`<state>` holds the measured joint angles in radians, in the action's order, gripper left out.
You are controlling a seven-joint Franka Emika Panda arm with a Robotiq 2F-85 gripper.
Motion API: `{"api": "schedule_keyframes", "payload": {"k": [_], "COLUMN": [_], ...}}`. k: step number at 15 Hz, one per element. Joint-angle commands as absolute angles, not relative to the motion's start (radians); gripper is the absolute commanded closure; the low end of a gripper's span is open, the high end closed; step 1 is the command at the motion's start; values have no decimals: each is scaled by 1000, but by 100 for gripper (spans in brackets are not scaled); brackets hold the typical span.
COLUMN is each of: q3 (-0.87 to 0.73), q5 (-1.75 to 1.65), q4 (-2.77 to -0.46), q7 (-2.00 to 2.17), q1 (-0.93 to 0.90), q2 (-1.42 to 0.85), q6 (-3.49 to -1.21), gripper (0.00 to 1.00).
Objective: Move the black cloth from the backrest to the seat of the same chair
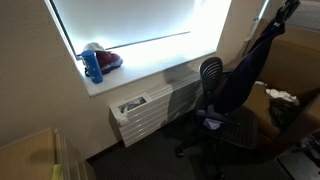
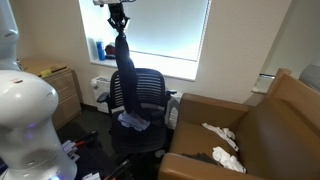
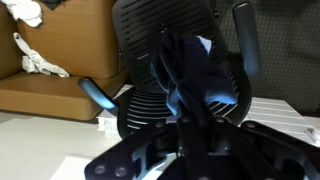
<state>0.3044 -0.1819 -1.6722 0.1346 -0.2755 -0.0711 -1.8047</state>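
Note:
The black cloth's lower end already reaches down there, so my gripper lowers toward the chair's seat (image 2: 147, 135) next and opens to release the cloth's top.
My gripper (image 2: 118, 17) is shut on the top of the black cloth (image 2: 124, 70) and holds it high above the black office chair (image 2: 152, 92). The cloth hangs straight down in a long strip, and its lower end reaches the seat (image 2: 140, 128) in front of the backrest. In an exterior view the gripper (image 1: 287, 8) is at the top right, and the cloth (image 1: 250, 60) drapes down beside the chair's backrest (image 1: 210, 72). In the wrist view the cloth (image 3: 190, 75) hangs from my jaws (image 3: 190, 140) over the chair's seat (image 3: 150, 105).
A brown sofa (image 2: 270, 125) with white cloths (image 2: 222, 135) stands beside the chair. A white unit (image 1: 140, 110) sits under the window. A blue bottle (image 1: 93, 66) and a red item (image 1: 109, 60) are on the sill. A wooden cabinet (image 2: 60, 85) is near the robot base.

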Motion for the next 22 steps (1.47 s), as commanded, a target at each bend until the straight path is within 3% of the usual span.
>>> {"api": "schedule_keyframes", "payload": {"k": [1,6,7,8,13,14,16,19,20,22], "q3": [275,217,201,210,182,182,199,209,179,181], "q5": [-372,-621,-625,-594,-604,-604,-448,-239,-313,-256], "q4": [-1904,-2054,-2072,-2033,-2056,-2056,-2083,-2091,-2073,-2074], "q7": [160,445,503,421,488,488,392,280,335,300], "q1": [-274,-253,-250,-272,-273,-272,-240,-235,-271,-268], "q2": [6,-99,-132,-104,-158,-156,-164,-184,-176,-183], "q6": [-1987,-2372,-2458,-2339,-2442,-2442,-2599,-2701,-2649,-2670], "gripper": [97,97,86,86,86,61,56,33,50,37]}}
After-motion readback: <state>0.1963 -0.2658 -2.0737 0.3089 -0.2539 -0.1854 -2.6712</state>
